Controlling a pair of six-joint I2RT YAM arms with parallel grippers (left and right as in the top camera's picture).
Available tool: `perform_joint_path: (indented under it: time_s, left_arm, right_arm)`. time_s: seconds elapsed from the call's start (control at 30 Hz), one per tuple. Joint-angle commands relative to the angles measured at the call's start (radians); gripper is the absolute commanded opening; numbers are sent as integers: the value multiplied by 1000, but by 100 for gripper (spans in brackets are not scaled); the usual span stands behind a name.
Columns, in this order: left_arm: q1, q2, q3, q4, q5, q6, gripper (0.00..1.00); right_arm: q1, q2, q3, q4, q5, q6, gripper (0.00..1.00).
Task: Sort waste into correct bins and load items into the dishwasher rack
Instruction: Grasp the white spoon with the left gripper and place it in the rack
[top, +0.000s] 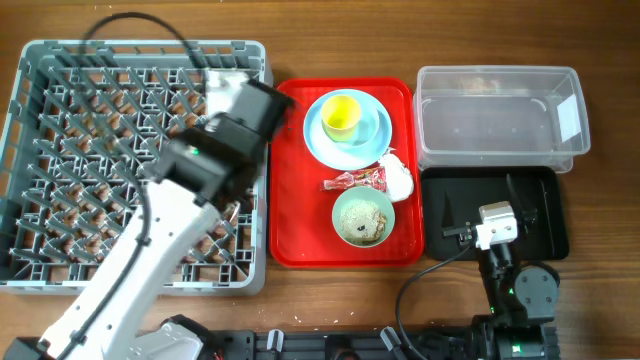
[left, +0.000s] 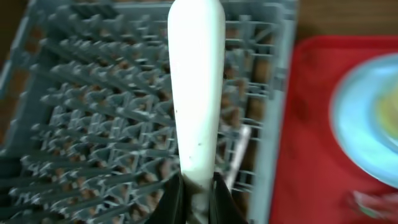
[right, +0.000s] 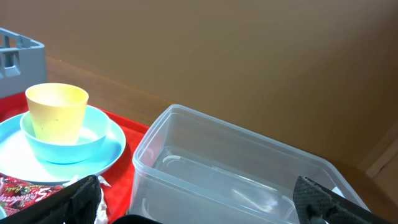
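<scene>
I will lower the white plastic utensil with my left gripper into the grey rack (top: 60, 150) beside the other white spoon (top: 237, 213), where the pegs are empty, and let go of the handle.
My left gripper (left: 198, 190) is shut on a white plastic utensil (left: 194, 93) and holds it over the right side of the grey dishwasher rack (top: 60, 150); whether it is the spoon or the fork I cannot tell. In the overhead view this gripper (top: 232, 95) is near the rack's far right corner. The yellow cup (top: 340, 115) stands on the blue plate (top: 372, 135). The red wrapper (top: 355, 181), white napkin (top: 398, 178) and green bowl (top: 363, 217) with food scraps lie below them. My right gripper (top: 497, 225) is open and empty over the black tray (top: 540, 190), facing the clear tub (right: 249, 180).
The plate, bowl and waste all sit on a flat red tray (top: 295, 240) between the rack and the bins. The clear tub (top: 497, 115) is at the far right, with the black tray just in front of it. A white plastic utensil (left: 239, 152) lies among the rack's pegs.
</scene>
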Motion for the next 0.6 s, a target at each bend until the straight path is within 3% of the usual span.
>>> perform_joint_path:
  time_s: [0.0,0.07,0.17,0.57]
  left_arm:
    - [106,9,-5,-4,3,40,4]
    - [156,28,-21,5,103,108,4]
    - [191,54,-39,5,143,154,4]
    - [217,196,-118,41,182,156,4]
  right_arm:
    - [-2,-6,-1,5,-16,-12,100]
    - [-2,-6,-1,5,-16,-12,100]
    - [-2,-6,-1,5,-16,-12,100]
    - [-2,-6,-1,5,-16,-12,100]
